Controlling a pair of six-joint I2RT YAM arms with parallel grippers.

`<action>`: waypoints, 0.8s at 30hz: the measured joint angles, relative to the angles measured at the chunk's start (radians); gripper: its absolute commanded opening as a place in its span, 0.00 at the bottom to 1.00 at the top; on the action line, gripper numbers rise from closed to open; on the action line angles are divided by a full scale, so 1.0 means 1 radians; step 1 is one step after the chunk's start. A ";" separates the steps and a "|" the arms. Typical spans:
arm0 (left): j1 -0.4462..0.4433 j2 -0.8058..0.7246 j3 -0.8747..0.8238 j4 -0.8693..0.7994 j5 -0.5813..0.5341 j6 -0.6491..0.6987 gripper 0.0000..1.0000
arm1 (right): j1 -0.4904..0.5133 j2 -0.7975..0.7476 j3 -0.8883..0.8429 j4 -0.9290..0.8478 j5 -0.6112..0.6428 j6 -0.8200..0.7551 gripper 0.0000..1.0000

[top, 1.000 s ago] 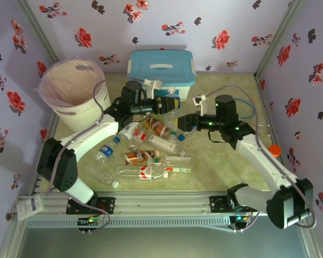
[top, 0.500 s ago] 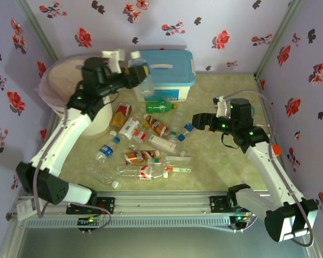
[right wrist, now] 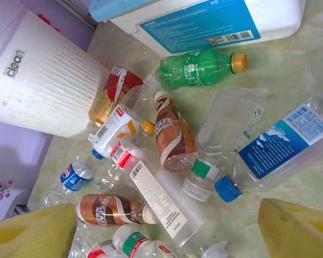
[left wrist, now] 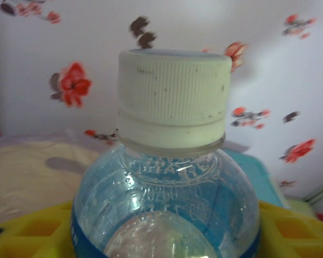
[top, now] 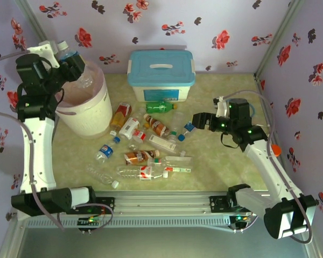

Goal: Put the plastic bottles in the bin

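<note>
My left gripper is still holding the clear bottle above the bin's rim, so next it needs to tilt downward, lower the bottle into the bin's opening (top: 82, 90) and release it there.
My left gripper (top: 70, 60) is shut on a clear plastic bottle (top: 78, 69) with a white cap (left wrist: 172, 99) and a blue label, holding it up over the rim of the bin (top: 91, 113). Its yellow fingers (left wrist: 29, 236) flank the bottle's shoulder. Several more plastic bottles lie in a pile on the table, among them a green one (right wrist: 196, 67), a brown coffee one (right wrist: 175, 134) and a long clear one with a white label (right wrist: 151, 196). My right gripper (top: 196, 119) hangs open above the pile's right side (right wrist: 167, 236), with nothing between its fingers (right wrist: 296, 231).
A white box with a light-blue lid (top: 161, 75) stands at the back, just behind the pile. An orange cylinder (top: 274, 150) sits by the right wall behind my right arm. The bin's white ribbed wall (right wrist: 43, 86) borders the pile on the left.
My left arm has swung from in front of the box up and left to above the bin, carrying the clear bottle. My right gripper has drawn back slightly to the right, still open.
</note>
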 measured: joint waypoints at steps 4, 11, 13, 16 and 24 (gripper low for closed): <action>0.005 0.079 0.005 -0.090 -0.082 0.076 0.00 | -0.001 -0.005 -0.002 -0.001 0.003 0.017 0.88; 0.007 0.156 0.004 -0.206 -0.233 0.185 0.00 | -0.013 -0.029 -0.004 -0.001 0.010 0.019 0.88; 0.007 0.177 0.004 -0.229 -0.255 0.208 0.00 | -0.014 -0.028 -0.013 -0.002 0.011 0.020 0.88; 0.007 0.225 0.003 -0.256 -0.267 0.232 0.00 | -0.015 -0.028 -0.023 -0.002 0.011 0.027 0.88; 0.007 0.333 -0.051 -0.285 -0.267 0.259 0.00 | -0.038 -0.015 -0.027 -0.001 0.048 0.042 0.89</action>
